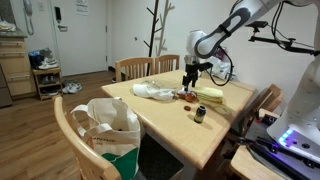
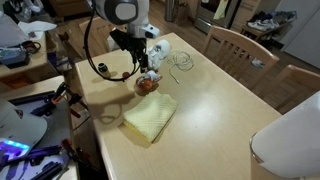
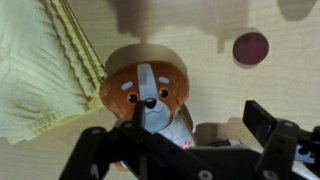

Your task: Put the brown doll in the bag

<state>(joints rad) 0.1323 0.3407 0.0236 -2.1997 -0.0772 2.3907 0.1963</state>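
The doll's head (image 2: 147, 85) (image 3: 150, 90) is below my gripper's fingers and to their left in the wrist view, so my gripper should next move toward the cloth and down over that head.
The brown doll (image 3: 147, 88), a small dog figure with an orange-brown face and white muzzle, lies on the wooden table next to a yellow cloth (image 3: 40, 70). It shows in both exterior views (image 1: 186, 96) (image 2: 148, 86). My gripper (image 3: 200, 130) hangs just above it with the jaws open. One finger crosses the doll's face and the other stands off to its side. The gripper also shows in both exterior views (image 1: 190, 78) (image 2: 145, 66). The white bag (image 1: 110, 128) with a green lower part stands open on a chair at the table's near end, and shows in an exterior view (image 2: 290, 148).
A yellow cloth (image 2: 150, 117) lies beside the doll. A white crumpled item (image 1: 155, 90) and a small dark jar (image 1: 200, 113) are on the table (image 1: 150, 115). A maroon disc (image 3: 250, 47) lies near the doll. Wooden chairs (image 1: 135, 68) surround the table.
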